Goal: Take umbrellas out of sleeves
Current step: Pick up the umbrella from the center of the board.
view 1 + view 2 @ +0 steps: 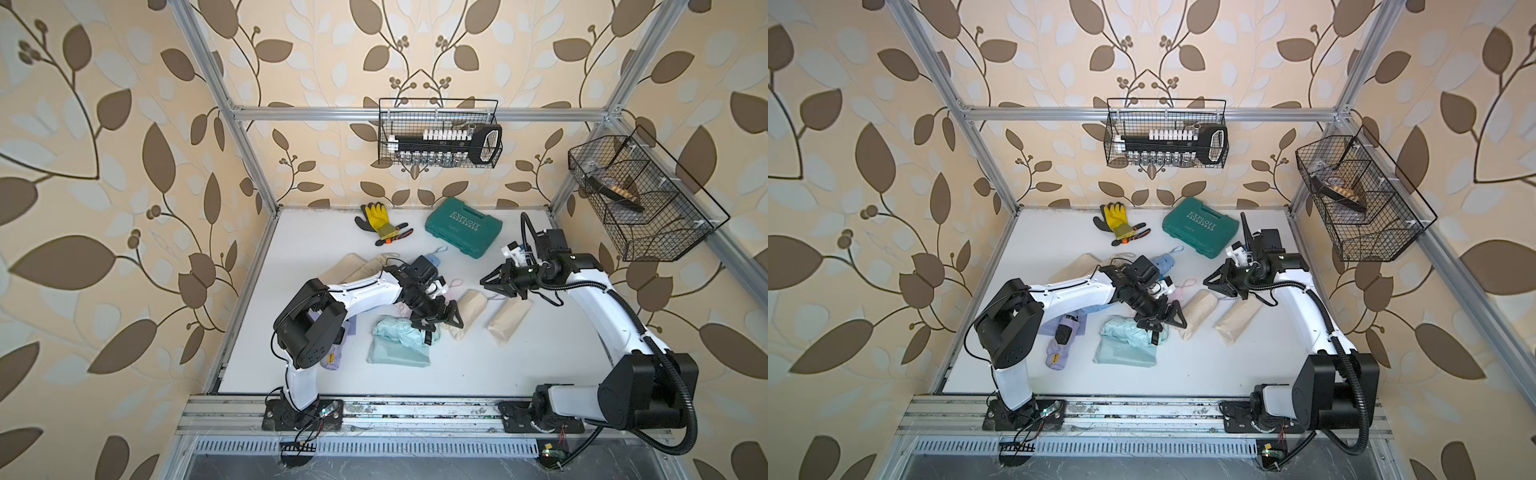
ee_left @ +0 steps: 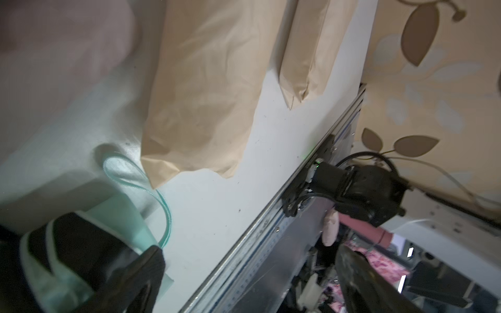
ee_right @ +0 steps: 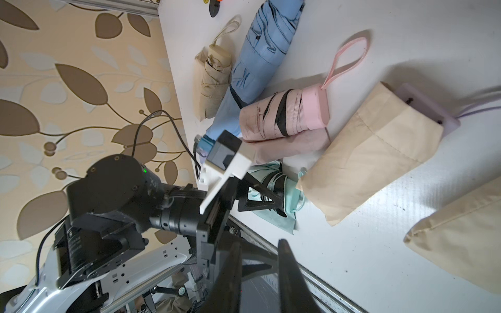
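Note:
The robot's left gripper will next go from the mint umbrella (image 1: 395,330) down over the nearer beige sleeve's closed end (image 1: 461,329) and close there, because the lilac handle sticks out at the other end.
A crinkled mint umbrella (image 1: 395,330) with a black strap lies on its flat mint sleeve (image 1: 397,355). My left gripper (image 1: 441,327) hovers at the umbrella's right end, open wide with nothing between its fingers (image 2: 141,276). My right gripper (image 1: 490,286) hangs above the table behind two filled beige sleeves (image 1: 469,307) (image 1: 509,320), open by a narrow gap and empty (image 3: 259,244). A lilac handle (image 3: 428,108) sticks out of the nearer beige sleeve. The pink umbrella (image 3: 284,116), blue umbrella (image 3: 265,54) and beige umbrella (image 3: 214,81) lie bare. A lilac umbrella (image 1: 1059,345) lies under the left arm.
Yellow-black gloves (image 1: 378,220) and a green tool case (image 1: 463,226) lie at the back of the table. Wire baskets hang on the back rail (image 1: 440,133) and the right frame (image 1: 640,199). A metal rail (image 1: 415,411) runs along the front edge.

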Controlling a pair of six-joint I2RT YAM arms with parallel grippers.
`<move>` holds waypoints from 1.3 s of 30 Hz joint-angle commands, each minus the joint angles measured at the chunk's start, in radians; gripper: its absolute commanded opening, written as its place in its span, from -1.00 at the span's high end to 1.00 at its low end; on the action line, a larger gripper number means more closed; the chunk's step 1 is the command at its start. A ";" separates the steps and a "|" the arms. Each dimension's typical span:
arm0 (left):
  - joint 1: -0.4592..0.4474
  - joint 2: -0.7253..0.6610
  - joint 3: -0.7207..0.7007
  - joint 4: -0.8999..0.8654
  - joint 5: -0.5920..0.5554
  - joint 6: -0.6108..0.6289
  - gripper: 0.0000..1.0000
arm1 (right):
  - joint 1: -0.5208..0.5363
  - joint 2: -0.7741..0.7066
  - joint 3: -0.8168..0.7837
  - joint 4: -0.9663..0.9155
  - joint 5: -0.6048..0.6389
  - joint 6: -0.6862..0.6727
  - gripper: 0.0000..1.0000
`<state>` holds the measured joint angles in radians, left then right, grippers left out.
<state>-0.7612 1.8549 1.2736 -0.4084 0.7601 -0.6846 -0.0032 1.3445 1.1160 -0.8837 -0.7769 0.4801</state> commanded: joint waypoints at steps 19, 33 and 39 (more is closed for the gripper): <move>-0.153 0.285 0.505 -0.547 -0.563 0.664 -0.98 | -0.126 -0.156 -0.013 -0.183 0.168 -0.050 -0.59; -0.231 0.411 0.678 -0.543 -0.636 0.697 -0.98 | -0.126 -0.145 -0.018 -0.156 0.113 -0.026 -0.63; -0.235 0.512 0.764 -0.573 -0.666 0.685 -0.77 | -0.126 -0.130 -0.009 -0.155 0.107 -0.030 -0.63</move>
<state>-0.9947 2.3249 2.0029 -0.9409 0.1238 -0.0059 -0.1272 1.2022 1.0904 -1.0317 -0.6422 0.4557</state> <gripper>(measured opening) 0.902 0.813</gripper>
